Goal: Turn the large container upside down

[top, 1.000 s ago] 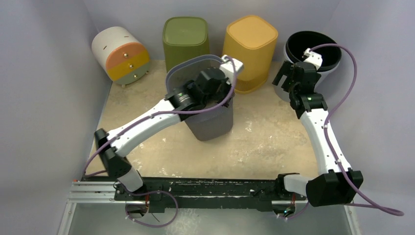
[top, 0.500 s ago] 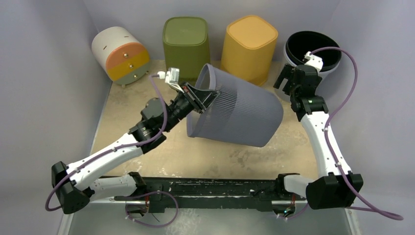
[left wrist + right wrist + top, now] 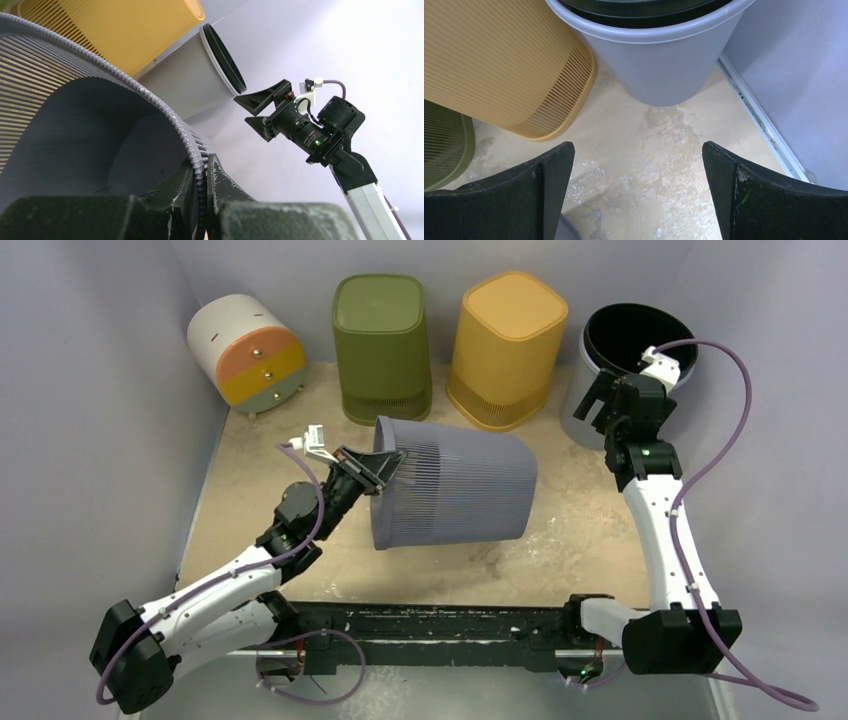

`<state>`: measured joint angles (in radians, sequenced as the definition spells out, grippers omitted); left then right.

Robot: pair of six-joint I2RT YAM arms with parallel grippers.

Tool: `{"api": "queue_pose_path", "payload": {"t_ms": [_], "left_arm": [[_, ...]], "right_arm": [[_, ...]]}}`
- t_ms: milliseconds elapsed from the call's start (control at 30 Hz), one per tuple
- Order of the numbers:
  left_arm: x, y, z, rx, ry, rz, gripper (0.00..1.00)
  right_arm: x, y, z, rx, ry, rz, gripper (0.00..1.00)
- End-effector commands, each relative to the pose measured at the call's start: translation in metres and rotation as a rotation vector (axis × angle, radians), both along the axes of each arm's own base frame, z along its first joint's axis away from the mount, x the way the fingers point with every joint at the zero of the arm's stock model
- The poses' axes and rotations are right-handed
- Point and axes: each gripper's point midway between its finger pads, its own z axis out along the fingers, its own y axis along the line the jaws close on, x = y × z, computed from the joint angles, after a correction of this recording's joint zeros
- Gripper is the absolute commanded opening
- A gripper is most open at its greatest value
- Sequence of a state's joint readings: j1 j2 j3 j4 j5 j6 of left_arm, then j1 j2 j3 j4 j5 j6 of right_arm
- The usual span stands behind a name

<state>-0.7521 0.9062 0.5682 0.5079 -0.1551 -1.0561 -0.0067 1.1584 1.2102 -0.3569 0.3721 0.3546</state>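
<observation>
My left gripper lowers and turns the container's rim next, down onto the bare tabletop, then releases it, since the container's opening faces sideways.
The large grey ribbed container (image 3: 455, 490) is held tipped on its side above the middle of the table, its open mouth facing left. My left gripper (image 3: 380, 464) is shut on its rim at the top left of the mouth. In the left wrist view the ribbed rim (image 3: 165, 115) runs between my two fingers, and my left gripper (image 3: 205, 190) is clamped on it. My right gripper (image 3: 603, 405) is open and empty at the back right, beside the round bin. In the right wrist view the right gripper (image 3: 638, 170) hovers over bare table.
Along the back wall stand a white drum with orange drawers (image 3: 245, 350), an upside-down green bin (image 3: 381, 345), an upside-down yellow bin (image 3: 508, 345) and a light grey round bin with a black liner (image 3: 625, 350). Purple walls close in left, back and right.
The left arm gripped the upright container's rim, tipped it over onto its side, and drew it back toward the left. The right gripper stayed near the round bin.
</observation>
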Motion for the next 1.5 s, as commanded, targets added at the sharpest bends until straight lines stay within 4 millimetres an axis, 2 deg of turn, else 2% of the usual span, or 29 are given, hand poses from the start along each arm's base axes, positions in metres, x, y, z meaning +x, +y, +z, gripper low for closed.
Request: {"api": "queue_pose_path", "payload": {"t_ms": [0, 133, 200, 267, 367, 467, 567, 633, 733, 833, 900, 967, 1067, 1167, 1200, 1267, 1367, 1467], "left_arm": [[0.000, 0.017, 0.002, -0.136, -0.037, 0.039, 0.00], [0.002, 0.024, -0.043, -0.181, 0.017, 0.040, 0.00], [0.002, 0.026, -0.054, -0.216, 0.025, 0.027, 0.00], [0.002, 0.026, -0.053, -0.259, 0.009, 0.004, 0.00], [0.001, 0.018, -0.040, -0.341, -0.035, -0.059, 0.00], [0.003, 0.010, -0.016, -0.482, -0.075, -0.137, 0.00], [0.005, 0.002, 0.015, -0.619, -0.126, -0.221, 0.00], [0.007, -0.006, 0.040, -0.646, -0.179, -0.260, 0.00], [0.011, -0.008, 0.066, -0.707, -0.215, -0.288, 0.00], [0.017, -0.018, 0.086, -0.774, -0.217, -0.337, 0.00], [0.019, -0.032, 0.088, -0.798, -0.193, -0.373, 0.00], [0.030, -0.046, 0.070, -0.801, -0.129, -0.381, 0.00], [0.050, -0.063, 0.019, -0.755, -0.006, -0.356, 0.00], [0.061, -0.072, -0.030, -0.692, 0.096, -0.322, 0.00], [0.065, -0.070, -0.053, -0.652, 0.134, -0.304, 0.00], [0.067, -0.061, -0.068, -0.614, 0.153, -0.277, 0.00], [0.072, -0.032, -0.093, -0.558, 0.185, -0.210, 0.00], [0.072, -0.001, -0.109, -0.493, 0.189, -0.144, 0.00]], "right_arm": [[0.005, -0.005, 0.018, -0.004, -0.050, -0.006, 1.00], [0.006, -0.009, 0.014, -0.013, -0.041, -0.019, 1.00], [0.007, -0.011, 0.012, -0.015, -0.037, -0.023, 1.00], [0.008, -0.013, 0.012, -0.014, -0.037, -0.028, 1.00], [0.010, -0.015, 0.013, -0.009, -0.041, -0.032, 1.00], [0.010, -0.018, 0.015, -0.012, -0.047, -0.044, 1.00], [0.009, -0.024, 0.017, -0.020, -0.050, -0.063, 1.00], [0.009, -0.028, 0.016, -0.023, -0.049, -0.073, 1.00], [0.011, -0.031, 0.014, -0.021, -0.049, -0.078, 1.00], [0.014, -0.032, 0.010, -0.013, -0.048, -0.077, 1.00], [0.017, -0.032, 0.007, -0.008, -0.049, -0.074, 1.00], [0.019, -0.033, 0.003, -0.004, -0.044, -0.072, 1.00], [0.023, -0.033, 0.000, 0.001, -0.045, -0.069, 1.00], [0.024, -0.033, -0.002, 0.002, -0.048, -0.064, 1.00], [0.024, -0.035, -0.002, 0.002, -0.049, -0.064, 1.00], [0.024, -0.036, -0.001, 0.002, -0.054, -0.067, 1.00], [0.022, -0.038, 0.007, 0.001, -0.071, -0.071, 1.00], [0.019, -0.035, 0.027, 0.014, -0.119, -0.055, 1.00]]}}
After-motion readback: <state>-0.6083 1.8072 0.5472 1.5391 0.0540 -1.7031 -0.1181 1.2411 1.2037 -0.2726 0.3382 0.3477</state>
